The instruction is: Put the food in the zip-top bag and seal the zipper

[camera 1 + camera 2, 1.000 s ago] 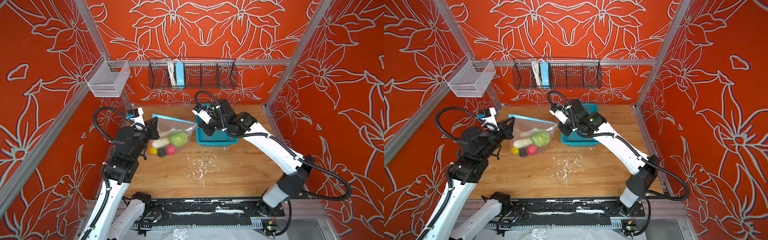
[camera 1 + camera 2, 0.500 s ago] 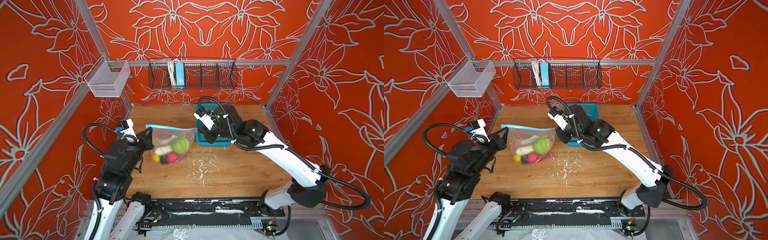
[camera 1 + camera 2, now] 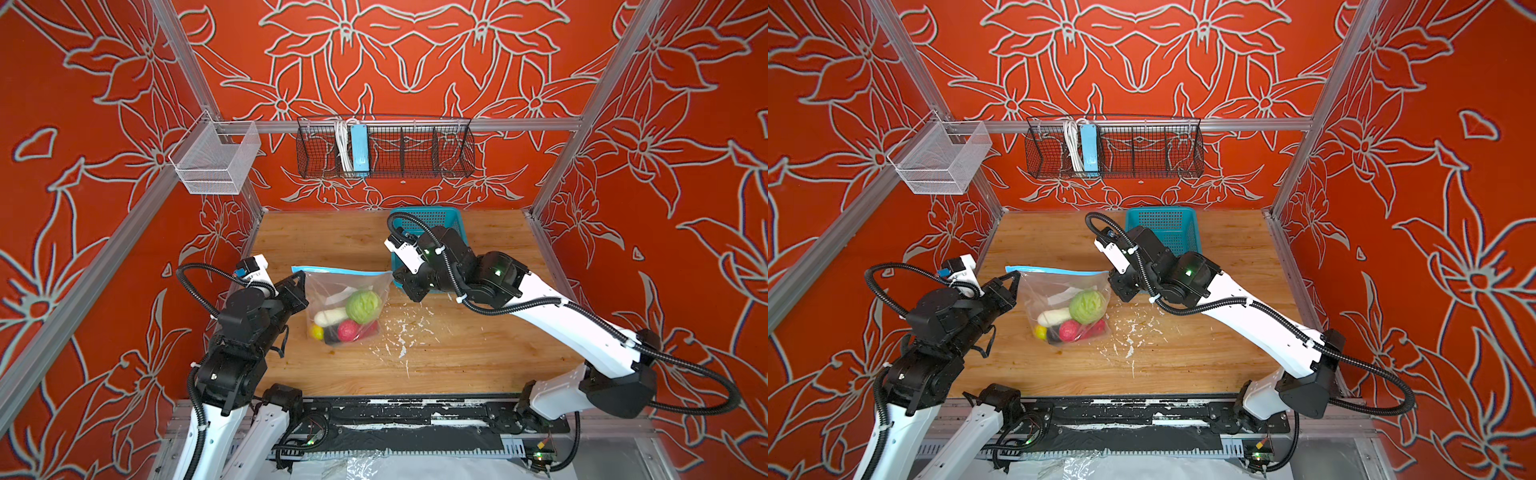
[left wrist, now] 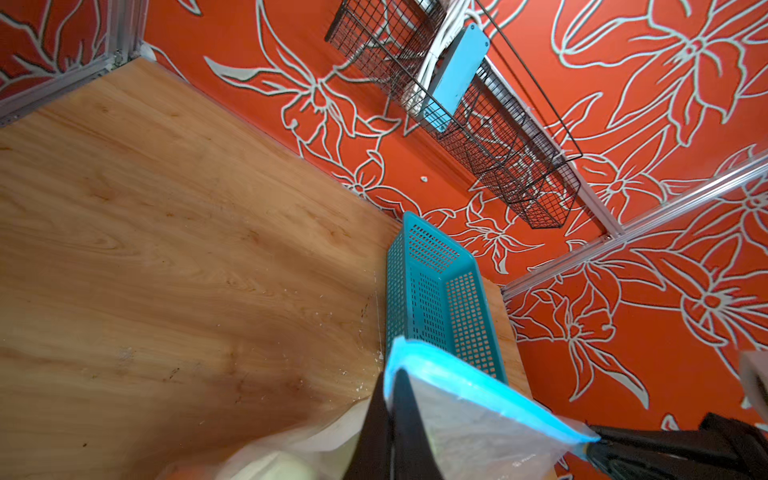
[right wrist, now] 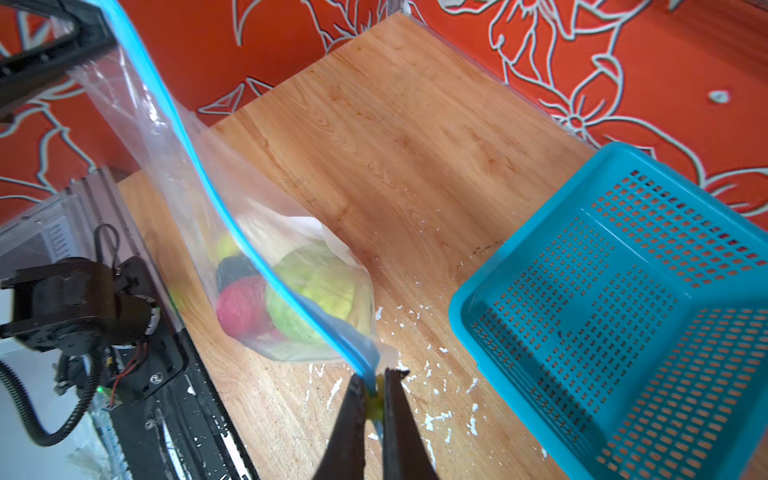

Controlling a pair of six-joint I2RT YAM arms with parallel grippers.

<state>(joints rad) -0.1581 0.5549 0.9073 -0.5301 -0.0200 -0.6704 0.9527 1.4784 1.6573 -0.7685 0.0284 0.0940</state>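
My left gripper moves outward and down to the bare table beside the teal basket next and releases the bag's corner, because the bag hangs above the table.
The clear zip-top bag hangs stretched between my two grippers above the wooden table. Its blue zipper runs along the top edge. The food lies at the bottom of the bag: green cabbage, a long pale piece, round red pieces and a yellow piece. My left gripper is shut on the bag's left top corner. My right gripper is shut on the zipper's yellow tab at the right end.
A teal perforated basket stands behind my right gripper, near the back wall. A black wire rack and a white mesh bin hang on the walls. White flecks dot the table to the right of the bag.
Both grippers have carried the bag toward the front of the table, away from the basket. The bag now hangs more upright, with the food gathered at its bottom.
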